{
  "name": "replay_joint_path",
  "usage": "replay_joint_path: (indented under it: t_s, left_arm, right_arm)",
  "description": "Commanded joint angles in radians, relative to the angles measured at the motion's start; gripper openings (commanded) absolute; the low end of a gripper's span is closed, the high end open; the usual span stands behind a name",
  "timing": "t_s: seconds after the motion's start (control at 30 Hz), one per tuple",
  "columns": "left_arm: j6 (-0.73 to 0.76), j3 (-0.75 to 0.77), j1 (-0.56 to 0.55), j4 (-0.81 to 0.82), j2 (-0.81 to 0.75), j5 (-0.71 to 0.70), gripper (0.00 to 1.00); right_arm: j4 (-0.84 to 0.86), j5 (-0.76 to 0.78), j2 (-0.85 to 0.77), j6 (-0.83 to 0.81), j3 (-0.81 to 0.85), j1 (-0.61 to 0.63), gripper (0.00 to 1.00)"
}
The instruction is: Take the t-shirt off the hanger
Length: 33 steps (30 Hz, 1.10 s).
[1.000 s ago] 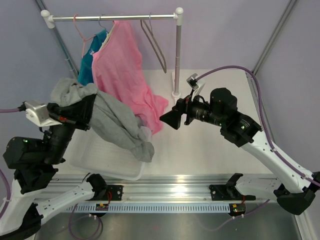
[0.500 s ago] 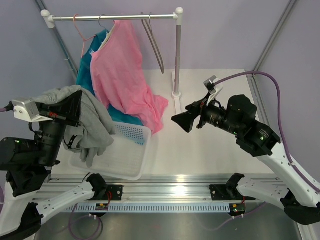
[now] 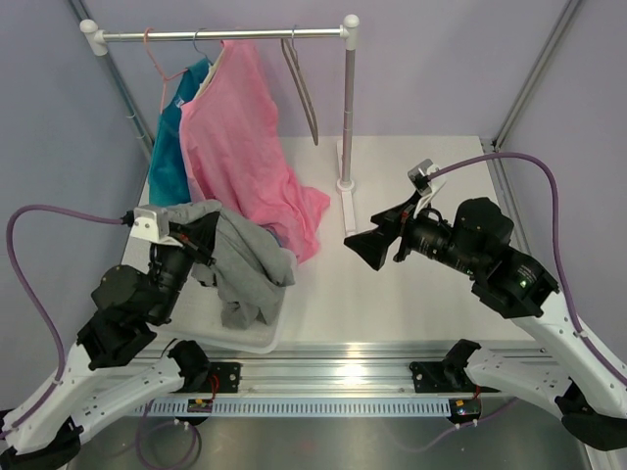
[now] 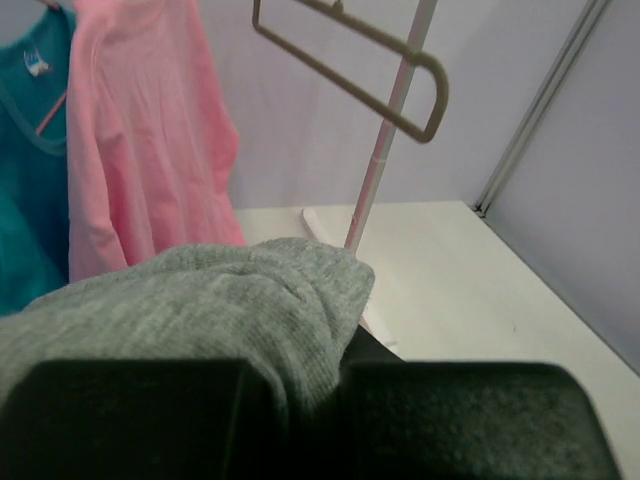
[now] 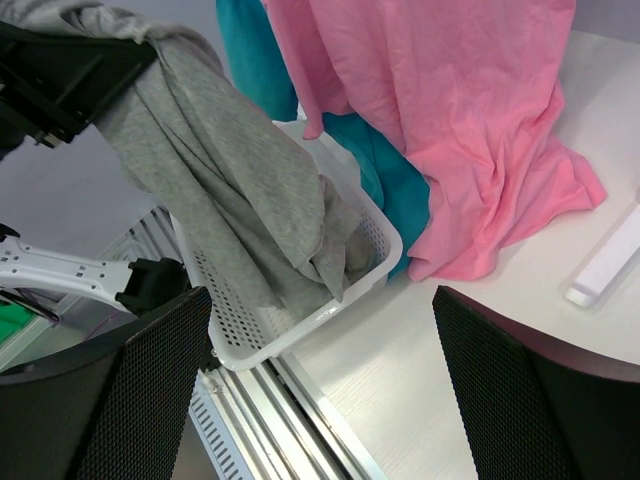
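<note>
The left gripper lowers toward the white basket below it next, tilting downward, and releases the fold, since the basket already holds the t-shirt's lower end.
The grey t-shirt (image 3: pixel 240 259) hangs from my left gripper (image 3: pixel 201 240), which is shut on a fold of it, and its lower end lies in the white basket (image 3: pixel 265 338). In the left wrist view the t-shirt (image 4: pixel 200 310) bulges up between the dark fingers (image 4: pixel 470 420) of my left gripper (image 4: pixel 335 375). The hanger (image 3: pixel 302 83) hangs bare on the rail (image 3: pixel 220 34), apart from the t-shirt; the left wrist view also shows the hanger (image 4: pixel 385 95). My right gripper (image 3: pixel 372 245) stands open over the table, holding nothing. From the right wrist, the t-shirt (image 5: pixel 230 180) drapes from the left gripper (image 5: pixel 70 70) into the basket (image 5: pixel 385 245).
A pink garment (image 3: pixel 240 147) and a teal garment (image 3: pixel 171 147) hang on the rail, their hems reaching the table behind the basket. A rack post (image 3: pixel 346 117) stands on a white foot mid-table. An aluminium rail (image 3: pixel 333 377) runs along the near edge.
My left arm has swung right and come down with the t-shirt, whose lower part now rests in the basket. The right gripper has drawn back slightly to the right, still open.
</note>
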Motion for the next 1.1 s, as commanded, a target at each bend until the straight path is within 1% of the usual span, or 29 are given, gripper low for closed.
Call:
replay_joint_path:
  t_s: [0.0, 0.07, 0.1, 0.17, 0.2, 0.23, 0.27, 0.3, 0.37, 0.43, 0.47, 0.5, 0.53, 0.6, 0.63, 0.67, 0.7, 0.9, 1.03, 1.07]
  left_arm:
    - [-0.090, -0.083, 0.001, 0.147, -0.076, -0.145, 0.00]
    - [-0.154, -0.121, 0.001, 0.129, -0.101, -0.210, 0.00]
    - [-0.188, -0.170, 0.001, 0.117, -0.132, -0.273, 0.00]
    - [-0.277, -0.230, 0.001, 0.089, -0.159, -0.353, 0.00]
    - [-0.306, -0.264, 0.001, 0.080, -0.172, -0.446, 0.00]
    - [-0.343, -0.320, 0.001, 0.064, -0.187, -0.506, 0.00]
    - [-0.384, -0.345, 0.001, 0.017, -0.195, -0.554, 0.00]
    - [-0.462, -0.367, 0.001, -0.012, -0.199, -0.636, 0.00]
    - [-0.571, -0.410, 0.001, -0.090, -0.212, -0.699, 0.00]
    - [-0.596, -0.434, 0.001, -0.115, -0.216, -0.717, 0.00]
    - [-0.633, -0.436, 0.001, -0.132, -0.213, -0.726, 0.00]
    - [-0.653, -0.436, 0.001, -0.164, -0.213, -0.740, 0.06]
    - [-0.667, -0.437, 0.001, -0.179, -0.212, -0.743, 0.17]
    - [-0.705, -0.442, 0.001, -0.196, -0.207, -0.741, 0.53]
    - [-0.710, -0.441, 0.001, -0.213, -0.204, -0.737, 0.83]
    - [-0.717, -0.430, 0.001, -0.221, -0.204, -0.734, 0.93]
    - [-0.719, -0.422, 0.001, -0.230, -0.202, -0.731, 0.98]
    - [-0.630, -0.317, 0.001, -0.235, -0.179, -0.681, 0.99]
    - [-0.624, -0.301, 0.001, -0.206, -0.172, -0.712, 0.89]
    - [-0.548, -0.304, 0.001, -0.169, -0.167, -0.667, 0.83]
  right_arm:
    - [0.001, 0.024, -0.011, -0.025, -0.007, 0.005, 1.00]
    - [0.007, 0.018, -0.011, -0.025, -0.015, 0.005, 1.00]
    - [0.012, 0.017, -0.012, -0.024, -0.020, 0.005, 1.00]
    - [0.029, 0.015, -0.017, -0.022, -0.035, 0.005, 0.99]
    - [0.030, 0.017, -0.017, -0.022, -0.038, 0.005, 1.00]
    - [0.033, 0.012, -0.014, -0.021, -0.041, 0.005, 1.00]
    - [0.032, 0.010, -0.011, -0.019, -0.041, 0.005, 0.99]
    - [0.030, 0.009, -0.011, -0.021, -0.043, 0.005, 1.00]
    - [0.027, 0.010, -0.012, -0.024, -0.047, 0.005, 0.99]
    - [0.023, 0.020, -0.017, -0.030, -0.047, 0.005, 1.00]
    - [0.017, 0.024, -0.018, -0.033, -0.046, 0.005, 0.99]
    - [0.013, 0.029, -0.022, -0.034, -0.044, 0.005, 0.99]
    - [0.012, 0.029, -0.026, -0.034, -0.046, 0.005, 1.00]
    - [0.010, 0.029, -0.031, -0.037, -0.049, 0.005, 1.00]
    - [0.009, 0.027, -0.032, -0.036, -0.050, 0.005, 0.99]
    - [0.009, 0.027, -0.034, -0.036, -0.050, 0.005, 1.00]
    - [0.007, 0.026, -0.034, -0.039, -0.052, 0.005, 1.00]
    - [0.000, 0.029, -0.028, -0.044, -0.057, 0.005, 0.99]
    - [0.015, 0.017, -0.026, -0.040, -0.069, 0.005, 0.99]
    - [0.015, 0.015, -0.023, -0.040, -0.072, 0.005, 0.99]
